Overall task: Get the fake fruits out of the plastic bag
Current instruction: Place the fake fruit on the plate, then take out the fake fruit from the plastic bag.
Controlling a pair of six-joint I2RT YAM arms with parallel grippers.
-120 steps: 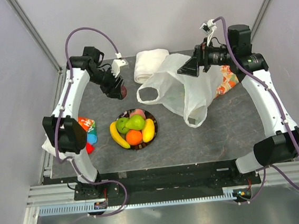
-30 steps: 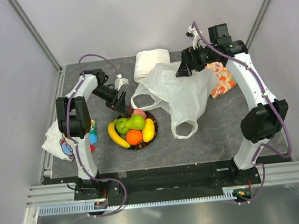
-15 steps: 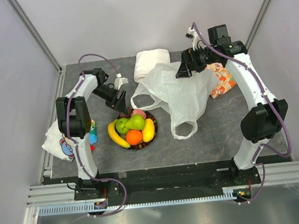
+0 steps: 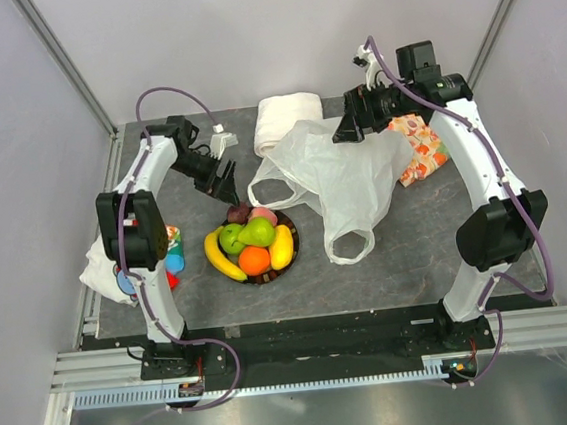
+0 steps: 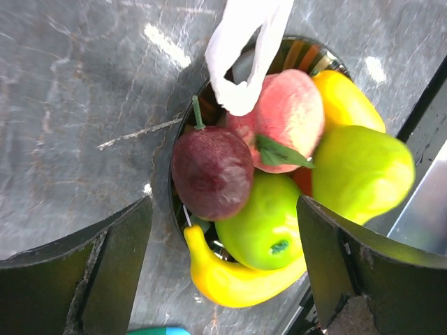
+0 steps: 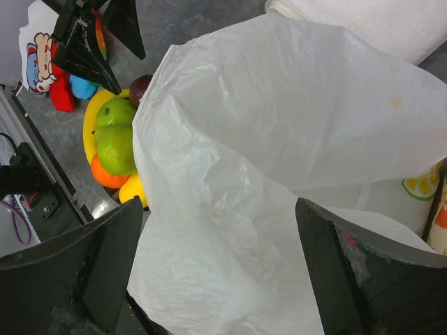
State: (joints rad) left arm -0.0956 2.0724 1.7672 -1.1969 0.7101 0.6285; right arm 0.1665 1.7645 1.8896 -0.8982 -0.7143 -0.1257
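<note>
My left gripper moves to the right in the top view onto the bag handle next, since the handle lies on that side, reaching the plate.
The fake fruits lie heaped on a round dark-rimmed plate (image 4: 293,244): a banana, a rounder yellow fruit (image 4: 222,258), a green apple (image 4: 232,238), a pear (image 4: 257,232), an orange (image 4: 254,261), a pink fruit (image 4: 263,215) and a dark red fruit (image 4: 238,213). In the left wrist view the dark red fruit (image 5: 211,171) rests at the plate's edge beside the pink one (image 5: 290,112). My left gripper (image 4: 222,181) is open and empty, just behind the plate. The white plastic bag (image 4: 345,176) lies flat and looks empty. My right gripper (image 4: 348,128) is open above its far edge, holding nothing (image 6: 220,279).
A white cloth roll (image 4: 287,117) lies behind the bag. Orange fruit-patterned fabric (image 4: 421,154) sits under the bag's right side. Coloured toys and a printed cloth (image 4: 119,274) lie at the table's left edge. One bag handle (image 5: 241,49) reaches the plate.
Four seconds ago my left gripper held the dark red fruit; it now lies on the plate. The left gripper has come down and opened. The right arm has moved down and a little sideways.
</note>
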